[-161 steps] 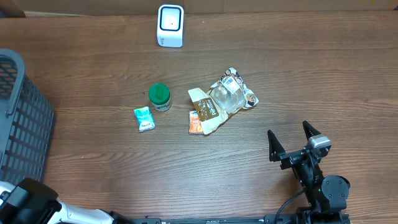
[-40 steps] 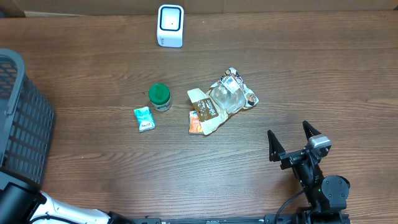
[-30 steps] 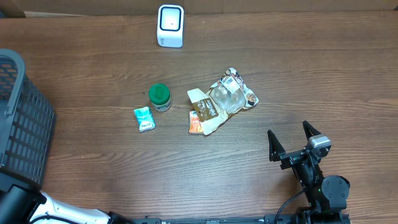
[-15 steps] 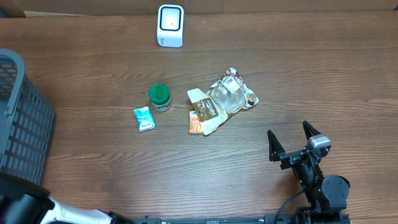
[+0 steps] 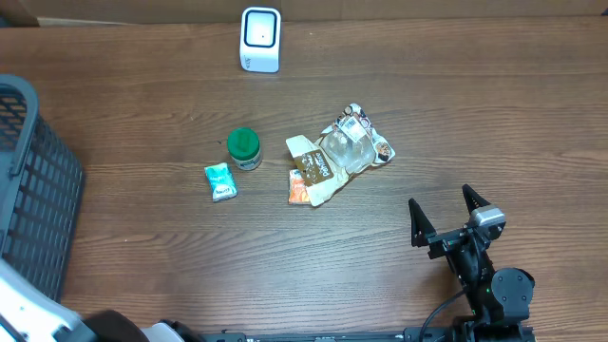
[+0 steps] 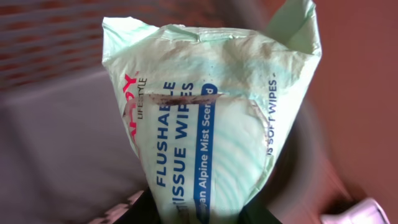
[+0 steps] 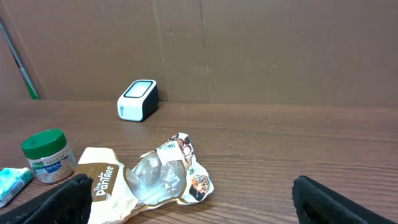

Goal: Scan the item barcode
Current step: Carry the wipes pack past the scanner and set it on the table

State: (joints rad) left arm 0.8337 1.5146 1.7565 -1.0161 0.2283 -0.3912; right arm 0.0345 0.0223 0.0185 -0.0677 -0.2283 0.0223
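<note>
The wipes will next go to the right in the overhead view with my left gripper, which will lower and release them in the clear gap (image 5: 266, 198) beside the orange packet.
A pale green pack of flushable wipes (image 6: 208, 118) fills the left wrist view, label side toward the camera. My left gripper (image 6: 205, 214) is shut on its lower end, its dark fingers just showing at the bottom edge. No barcode shows on the visible face. The white scanner (image 5: 260, 39) stands at the table's far edge, also seen as the scanner (image 7: 137, 100) in the right wrist view. My right gripper (image 5: 446, 217) rests open near the front right, nothing between its fingers. Only part of the left arm (image 5: 28, 318) shows in the overhead view's lower left corner.
A dark mesh basket (image 5: 33, 190) stands at the left edge. Mid-table lie a green-lidded jar (image 5: 244, 148), a small teal packet (image 5: 220, 180), a crumpled Pantree bag (image 5: 337, 157) and an orange packet (image 5: 299, 187).
The left arm has shifted in the lower left corner of the overhead view, its white part now showing. The right arm and the table items have not moved.
</note>
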